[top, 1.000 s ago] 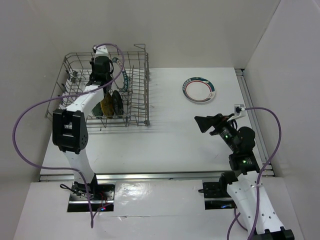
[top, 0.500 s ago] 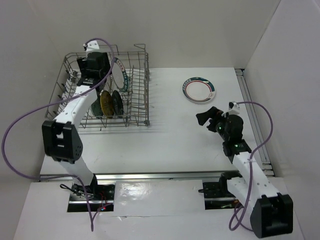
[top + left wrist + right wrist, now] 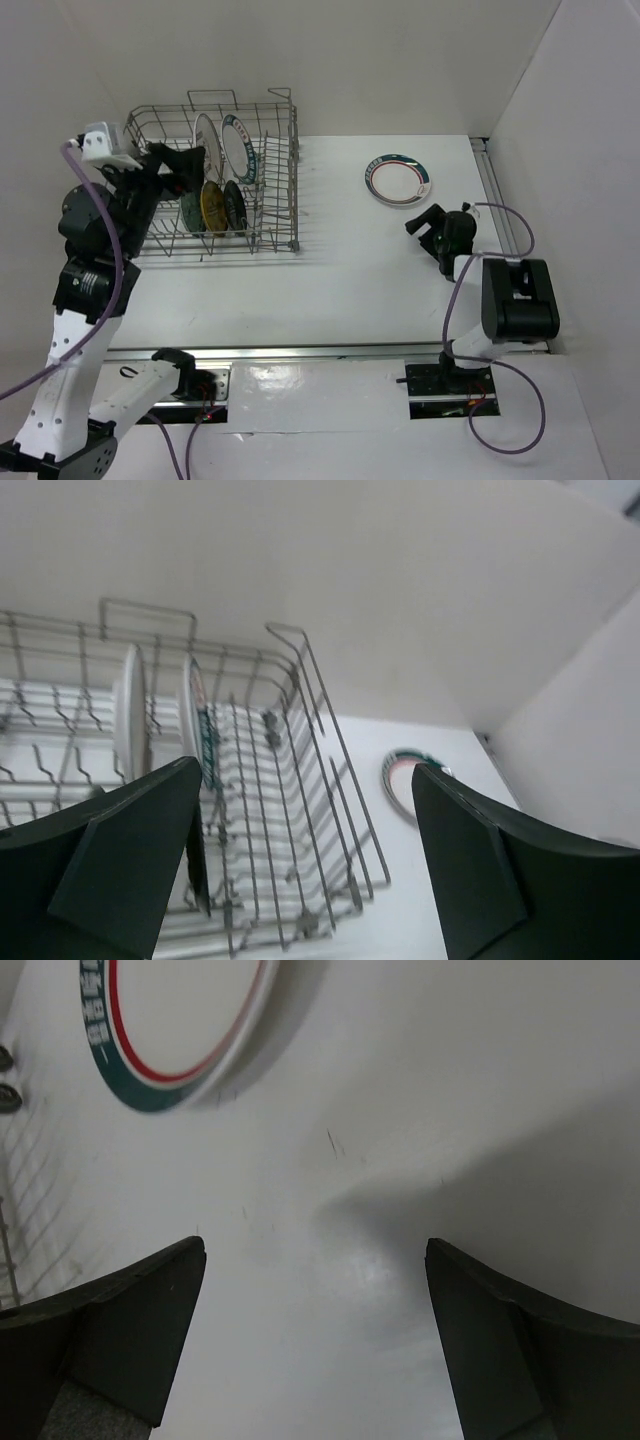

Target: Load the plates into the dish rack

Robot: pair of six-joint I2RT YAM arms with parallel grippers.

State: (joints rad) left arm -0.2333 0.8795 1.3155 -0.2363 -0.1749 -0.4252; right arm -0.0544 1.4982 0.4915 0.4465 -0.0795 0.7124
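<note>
I should move my right gripper outward over the tabletop next, open fingers on both sides of the white plate's rim facing the rail (image 3: 262,998), as it is still beyond them.
The dish rack (image 3: 287,200) stands at the back left. Upright in it are two larger white plates (image 3: 205,138) (image 3: 238,148) and three small ones: teal (image 3: 190,210), yellow (image 3: 212,207) and black (image 3: 232,205). A white plate with a green and red rim (image 3: 398,180) lies flat on the table. My left gripper (image 3: 178,163) hangs open and empty over the rack's left side. The left wrist view shows the rack (image 3: 310,810), both white plates (image 3: 130,715) (image 3: 197,725) and the far plate (image 3: 405,780) between the fingers of the gripper (image 3: 305,770). My right gripper (image 3: 421,222) is open, low over the table just short of the flat plate (image 3: 170,1030).
White walls close in the table at the back and on the right. A metal rail (image 3: 505,220) runs along the right edge, close to the right arm. The rack's wires (image 3: 10,1220) show at the left edge of the right wrist view.
My left gripper opened, leaving a white plate standing in the rack, and pulled back up to the left. My right arm reached down, bringing its open gripper close to the flat plate.
</note>
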